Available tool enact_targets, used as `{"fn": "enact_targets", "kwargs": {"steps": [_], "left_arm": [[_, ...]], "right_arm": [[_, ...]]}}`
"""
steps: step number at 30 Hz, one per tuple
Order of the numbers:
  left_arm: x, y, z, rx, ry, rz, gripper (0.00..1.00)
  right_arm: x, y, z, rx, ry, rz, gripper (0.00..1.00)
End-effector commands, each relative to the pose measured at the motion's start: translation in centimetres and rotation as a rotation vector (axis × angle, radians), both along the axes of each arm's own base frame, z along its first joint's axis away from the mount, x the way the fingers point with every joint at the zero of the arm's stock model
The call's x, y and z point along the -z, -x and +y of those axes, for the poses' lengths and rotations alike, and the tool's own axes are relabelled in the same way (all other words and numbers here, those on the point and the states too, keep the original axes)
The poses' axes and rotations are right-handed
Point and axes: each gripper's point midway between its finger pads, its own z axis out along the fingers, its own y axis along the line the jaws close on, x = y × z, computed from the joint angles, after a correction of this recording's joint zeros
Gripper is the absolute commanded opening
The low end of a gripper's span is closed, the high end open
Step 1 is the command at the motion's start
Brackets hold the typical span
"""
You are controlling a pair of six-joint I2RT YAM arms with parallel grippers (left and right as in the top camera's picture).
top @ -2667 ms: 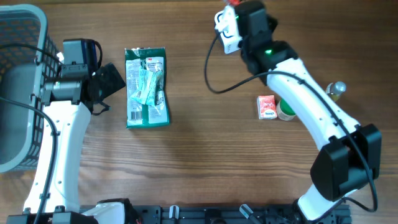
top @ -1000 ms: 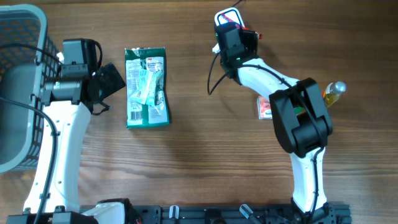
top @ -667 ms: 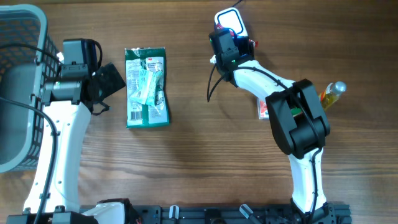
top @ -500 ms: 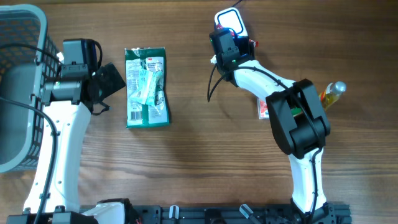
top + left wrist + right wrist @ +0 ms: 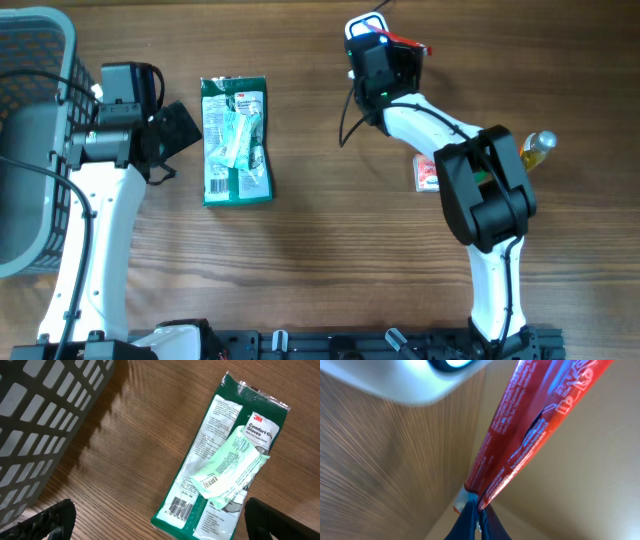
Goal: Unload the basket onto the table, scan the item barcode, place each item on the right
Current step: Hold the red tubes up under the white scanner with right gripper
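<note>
The spot on the tabletop beside the small red box is clear for releasing the packet, so my right gripper will come back from the scanner (image 5: 366, 24) and down to that spot next.
A thin red packet (image 5: 535, 415) hangs pinched at its end in my right gripper (image 5: 479, 516), which is shut on it. In the overhead view the right gripper (image 5: 385, 62) sits at the table's far edge, the red packet (image 5: 405, 42) sticking out to the right beside the white scanner (image 5: 366, 24). The scanner's white body (image 5: 415, 380) fills the upper left of the right wrist view. My left gripper (image 5: 178, 128) stands open just left of a green glove package (image 5: 237, 140). The package's barcode (image 5: 181, 506) faces up between the open fingers (image 5: 50, 519).
A grey basket (image 5: 30, 150) stands at the left edge, close to the left arm. A small red box (image 5: 428, 172) and a bottle (image 5: 538, 145) lie on the right, beside the right arm's elbow.
The right gripper has moved down at the scanner, and the red packet now shows to its right. The left arm and green package have not moved.
</note>
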Motion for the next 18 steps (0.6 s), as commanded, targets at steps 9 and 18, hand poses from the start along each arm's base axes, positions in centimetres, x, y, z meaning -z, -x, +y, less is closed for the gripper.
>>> {"fn": "enact_targets", "kwargs": {"steps": [9, 18], "left_arm": [[0.0, -0.1, -0.2, 0.012, -0.002, 0.001, 1.0], [0.0, -0.1, -0.2, 0.012, -0.002, 0.001, 1.0]], "right_arm": [[0.3, 0.1, -0.9, 0.021, 0.018, 0.023, 0.04], [0.9, 1.0, 0.5, -0.017, -0.043, 0.076, 0.04]]}}
